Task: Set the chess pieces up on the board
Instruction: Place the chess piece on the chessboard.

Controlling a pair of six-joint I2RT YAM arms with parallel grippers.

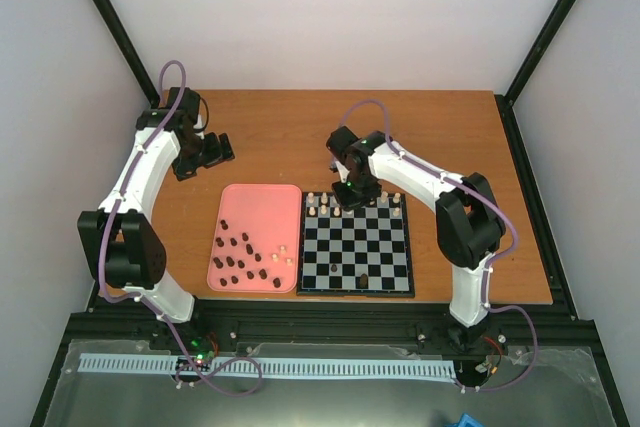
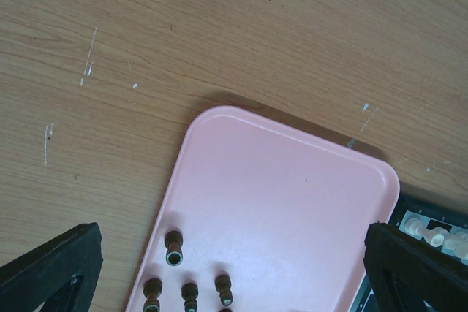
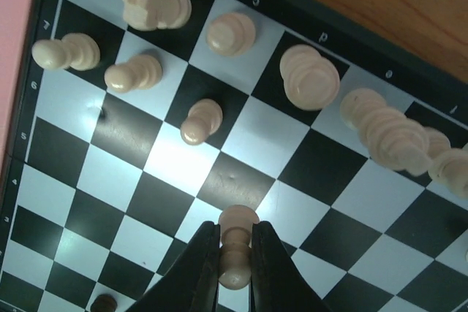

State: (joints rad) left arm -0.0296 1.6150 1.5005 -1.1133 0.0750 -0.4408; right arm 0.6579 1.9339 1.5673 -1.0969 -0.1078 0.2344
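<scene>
The right gripper lowers the cream pawn onto the white square (image 1: 348, 213) (image 3: 265, 128) beside the last standing pawn next.
The black and white chessboard (image 1: 357, 269) lies right of the pink tray (image 1: 257, 207). Cream pieces (image 1: 322, 203) stand along its far rows; two dark pieces stand near its front edge. My right gripper (image 3: 235, 253) is shut on a cream pawn (image 3: 238, 242) and holds it over the board's far rows; in the top view it is over the far edge (image 1: 357, 190). My left gripper (image 1: 205, 152) hovers over bare table behind the tray; its fingers (image 2: 51, 268) are spread wide and empty. Several dark brown pieces (image 2: 174, 246) lie on the tray.
A few cream pieces (image 1: 285, 252) also lie on the tray near its right side. The wooden table (image 1: 290, 132) is walled by white panels and black frame posts.
</scene>
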